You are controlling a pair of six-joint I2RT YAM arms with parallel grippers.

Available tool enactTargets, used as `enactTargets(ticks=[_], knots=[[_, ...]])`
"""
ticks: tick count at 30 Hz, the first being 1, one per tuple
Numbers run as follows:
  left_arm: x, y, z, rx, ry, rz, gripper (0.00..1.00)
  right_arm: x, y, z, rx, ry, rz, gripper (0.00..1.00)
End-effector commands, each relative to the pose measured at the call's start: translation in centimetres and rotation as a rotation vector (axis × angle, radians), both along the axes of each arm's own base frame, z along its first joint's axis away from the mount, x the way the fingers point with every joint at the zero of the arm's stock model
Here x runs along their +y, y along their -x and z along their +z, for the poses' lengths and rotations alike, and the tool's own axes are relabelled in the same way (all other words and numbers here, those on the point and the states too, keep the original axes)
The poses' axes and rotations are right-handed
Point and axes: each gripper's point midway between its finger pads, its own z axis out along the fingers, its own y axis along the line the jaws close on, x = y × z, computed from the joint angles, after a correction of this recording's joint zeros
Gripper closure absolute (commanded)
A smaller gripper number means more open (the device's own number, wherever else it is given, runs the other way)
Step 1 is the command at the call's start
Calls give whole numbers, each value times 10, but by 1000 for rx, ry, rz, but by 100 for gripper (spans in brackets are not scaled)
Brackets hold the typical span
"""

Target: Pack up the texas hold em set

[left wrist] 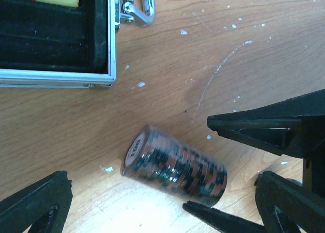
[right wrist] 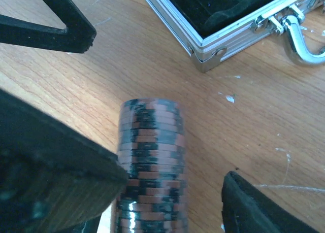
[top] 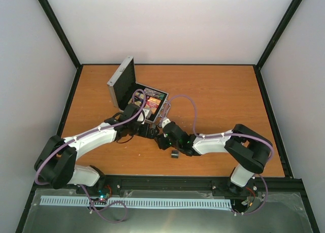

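The striped chip roll [left wrist: 175, 167] lies slanted below my left gripper's open fingers, so I will next turn and lower them to close on both its ends.
A roll of brown-and-black striped chips [left wrist: 175, 167] lies on its side on the table, just in front of the open silver case [left wrist: 56, 78]; it also shows in the right wrist view [right wrist: 152, 162]. My right gripper [right wrist: 172, 197] is open around the roll: its left finger [right wrist: 56, 177] touches the roll and its right finger [right wrist: 264, 207] stands apart from it. My left gripper [left wrist: 165, 207] is open and empty, hovering close over the same roll. In the top view both grippers, left [top: 147, 131] and right [top: 161, 137], meet by the case [top: 122, 83], which holds card boxes [top: 155, 98].
A second short dark chip roll [top: 175, 154] lies on the table near the right arm. The case's metal handle [right wrist: 299, 45] sticks out towards the grippers. The case lid [top: 120, 76] stands open at the back left. Walls enclose the table on three sides.
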Motion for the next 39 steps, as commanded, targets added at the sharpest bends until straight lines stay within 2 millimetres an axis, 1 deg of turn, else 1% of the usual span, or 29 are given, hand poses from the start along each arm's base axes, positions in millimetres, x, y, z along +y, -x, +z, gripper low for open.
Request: enactTargets(ticks=[1,5,6,7,9,11,14,19,22,25,30,39], knots=[[-12,-10,16,-57,36,-57,0,8,-9,41,-74,-94,-26,34],[-17,-8,13,-70,42,-107,1,-5,-7,65,-120,-111,-39,26],[-17,-8,13,-79,36,-122,1,-10,-6,71,-133,-114,-44,23],[-16,-7,12,-87,27,-135,2,-17,-6,82,-149,-130,-52,21],[-18,-5,10,-93,31,-158,3,-33,-9,94,-162,-154,-82,17],[-21,-2,9,-94,45,-181,3,-50,-11,100,-161,-181,-114,13],[-22,-1,4,-96,34,-206,3,-71,-13,112,-160,-244,-143,7],[-25,-1,-1,-78,19,-236,1,-94,-16,124,-161,-307,-175,0],[-28,-1,-4,-66,2,-248,0,-100,-18,126,-157,-332,-180,0],[-33,-3,-8,-45,-20,-264,0,-101,-20,125,-145,-353,-180,0],[-42,-1,-19,-5,-70,-301,0,-100,-21,125,-130,-373,-169,0],[-46,3,-27,9,-140,-325,0,-103,-22,124,-123,-390,-169,0]])
